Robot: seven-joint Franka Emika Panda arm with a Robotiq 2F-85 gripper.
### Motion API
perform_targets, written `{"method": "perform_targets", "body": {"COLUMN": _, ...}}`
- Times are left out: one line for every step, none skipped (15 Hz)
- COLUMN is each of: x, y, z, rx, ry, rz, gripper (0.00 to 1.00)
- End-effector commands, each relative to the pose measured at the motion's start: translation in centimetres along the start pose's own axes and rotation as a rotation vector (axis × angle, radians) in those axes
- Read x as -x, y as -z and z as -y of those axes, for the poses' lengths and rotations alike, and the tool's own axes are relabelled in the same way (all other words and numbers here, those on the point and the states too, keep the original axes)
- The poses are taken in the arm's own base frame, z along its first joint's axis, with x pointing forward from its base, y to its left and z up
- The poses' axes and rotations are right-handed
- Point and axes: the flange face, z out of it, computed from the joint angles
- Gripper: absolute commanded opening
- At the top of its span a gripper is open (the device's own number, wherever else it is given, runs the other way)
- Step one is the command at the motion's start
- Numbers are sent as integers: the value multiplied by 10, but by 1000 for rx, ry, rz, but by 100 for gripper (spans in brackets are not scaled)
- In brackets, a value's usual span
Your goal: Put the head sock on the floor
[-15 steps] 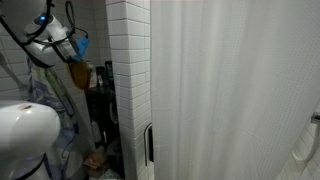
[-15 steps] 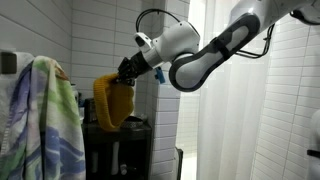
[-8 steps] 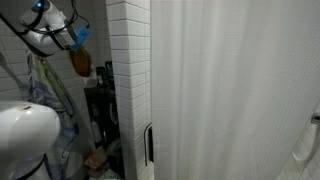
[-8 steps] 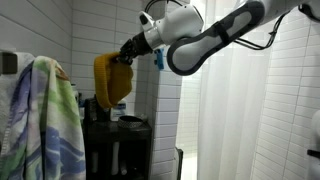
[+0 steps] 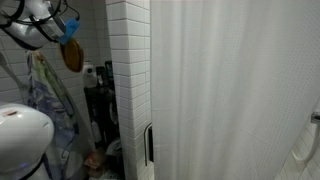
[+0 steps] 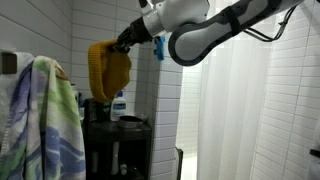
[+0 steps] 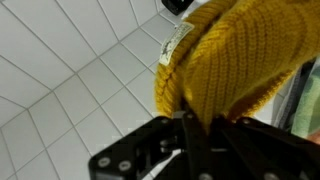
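Observation:
The floor is far below my gripper: I need to tilt my fingers down, lower a little and drop the head sock (image 6: 110, 72) there.
The head sock (image 6: 110, 72) is a mustard knitted piece that hangs high in the air from my gripper (image 6: 124, 45), which is shut on its top edge. In an exterior view it shows small near the top left, the head sock (image 5: 72, 55) below the gripper (image 5: 68, 32). The wrist view is filled by the head sock (image 7: 232, 60), pinched between the black fingers (image 7: 190, 135) of my gripper (image 7: 203, 128), with white wall tiles behind. The floor (image 5: 112, 174) is a dim strip low down beside the tiled column.
A pale cloth with blue-green pattern (image 6: 40, 120) hangs at the left. A dark shelf unit (image 6: 118, 150) with bottles stands below the gripper. A white tiled column (image 5: 128, 90) and a white shower curtain (image 5: 230, 90) fill the right. A white rounded robot part (image 5: 22, 135) sits low left.
The arm has lifted the head sock almost straight upward over the last second. The grip has stayed shut.

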Motion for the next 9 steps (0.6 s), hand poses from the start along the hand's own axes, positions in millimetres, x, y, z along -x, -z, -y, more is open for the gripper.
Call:
{"method": "perform_targets", "body": {"x": -7, "y": -4, "z": 4, "rx": 1, "ry": 95, "rz": 62, "gripper": 1}}
{"method": "perform_targets", "body": {"x": -9, "y": -8, "z": 6, "rx": -6, "ry": 122, "rz": 80, "gripper": 1}}
{"method": "perform_targets", "body": {"x": -9, "y": -14, "z": 7, "rx": -15, "ry": 153, "rz": 99, "gripper": 1}}
{"method": "perform_targets", "body": {"x": -12, "y": -19, "z": 9, "rx": -21, "ry": 177, "rz": 120, "gripper": 1}}
{"method": "perform_targets", "body": {"x": -12, "y": -25, "z": 11, "rx": -30, "ry": 199, "rz": 145, "gripper": 1}}
{"method": "perform_targets", "body": {"x": -7, "y": -29, "z": 10, "rx": -35, "ry": 219, "rz": 169, "gripper": 1}}
{"method": "perform_targets", "body": {"x": -6, "y": -35, "z": 9, "rx": -40, "ry": 239, "rz": 191, "gripper": 1}}
{"method": "perform_targets", "body": {"x": -3, "y": -40, "z": 8, "rx": -44, "ry": 254, "rz": 212, "gripper": 1}}
{"method": "perform_targets", "body": {"x": -1, "y": -45, "z": 6, "rx": -47, "ry": 265, "rz": 232, "gripper": 1}}
